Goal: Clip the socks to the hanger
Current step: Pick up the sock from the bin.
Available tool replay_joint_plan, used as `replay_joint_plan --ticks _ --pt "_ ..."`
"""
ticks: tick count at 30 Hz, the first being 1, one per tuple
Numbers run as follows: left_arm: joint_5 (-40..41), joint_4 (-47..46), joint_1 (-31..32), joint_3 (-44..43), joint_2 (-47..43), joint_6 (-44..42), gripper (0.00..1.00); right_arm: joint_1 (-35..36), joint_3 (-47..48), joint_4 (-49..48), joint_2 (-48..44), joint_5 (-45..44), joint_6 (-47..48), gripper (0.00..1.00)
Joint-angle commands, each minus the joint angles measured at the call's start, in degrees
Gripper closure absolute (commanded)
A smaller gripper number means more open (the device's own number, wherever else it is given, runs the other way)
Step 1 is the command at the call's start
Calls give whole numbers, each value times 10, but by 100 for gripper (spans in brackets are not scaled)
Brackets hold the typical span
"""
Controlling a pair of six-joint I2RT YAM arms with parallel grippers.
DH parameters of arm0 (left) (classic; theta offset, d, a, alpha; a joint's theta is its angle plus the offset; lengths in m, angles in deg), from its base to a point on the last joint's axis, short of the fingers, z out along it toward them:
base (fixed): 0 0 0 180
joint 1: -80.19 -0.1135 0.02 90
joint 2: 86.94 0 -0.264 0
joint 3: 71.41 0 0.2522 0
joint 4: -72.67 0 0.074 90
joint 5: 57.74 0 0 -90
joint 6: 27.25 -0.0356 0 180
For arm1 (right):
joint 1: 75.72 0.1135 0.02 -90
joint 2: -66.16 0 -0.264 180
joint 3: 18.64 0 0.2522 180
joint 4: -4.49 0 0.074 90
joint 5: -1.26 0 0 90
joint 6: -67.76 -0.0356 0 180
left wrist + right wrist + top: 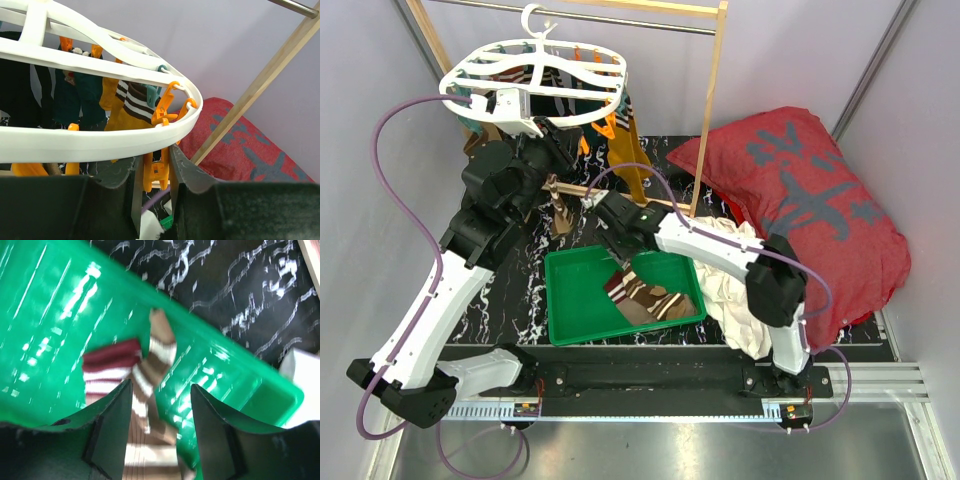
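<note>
My right gripper needs to go down next into the green tray, onto the narrow brown end (pixel 629 274) (pixel 162 337) of the cream striped sock, because that end sticks out past the maroon cuff.
The white oval hanger (pixel 535 80) hangs from the rack's rod, and several socks (pixel 610 120) dangle from its clips. My left gripper (pixel 520 110) is raised to the hanger's near rim (pixel 100 140). In the left wrist view it (pixel 154 155) is shut on an orange clip (pixel 159 172) just under the rim. A mustard sock with dark and cream stripes (pixel 131 107) hangs behind it. My right gripper (pixel 617 262) hovers low over the green tray. Its jaws (pixel 161 386) stand open above two socks (pixel 142 390) lying in the tray, one brown and cream striped, the other with a maroon and white striped cuff.
The green tray (pixel 570 300) sits on the black marbled mat in front of the arms. A white cloth (pixel 730 280) and a big red cushion (pixel 810 200) lie to the right. The wooden rack post (pixel 710 110) stands behind the tray.
</note>
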Motion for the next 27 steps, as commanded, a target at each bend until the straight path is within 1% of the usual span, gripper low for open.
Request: replay_joint_plan --ticks 1,6,9,11,12,15,18,19,25,27 --pt "15 -10 0 -5 -8 -11 89 -1 61 -14 55 -26 16 45" --pt "16 -9 0 -3 -10 -12 89 -4 50 -19 82 -26 7 54" --pt "13 -7 0 -2 -10 -10 89 -17 -10 -31 76 -3 -4 58" --pt "10 -7 0 -1 -10 -6 89 -28 -45 -42 61 23 -10 68" --pt "9 -8 0 0 -12 -5 90 -32 -79 -56 53 35 -13 72" --pt "10 -8 0 5 -14 -5 90 -47 -143 -90 22 98 -26 86" --pt "10 -9 0 6 -15 -4 89 -47 -182 -116 -18 136 -35 98" --pt "10 -9 0 6 -16 -4 90 -47 -190 -125 -28 141 -37 100" --pt "8 -13 0 6 -16 1 90 -47 -255 -226 -156 135 -42 100" --pt "7 -14 0 6 -16 2 90 -50 -264 -253 -173 148 -27 100"
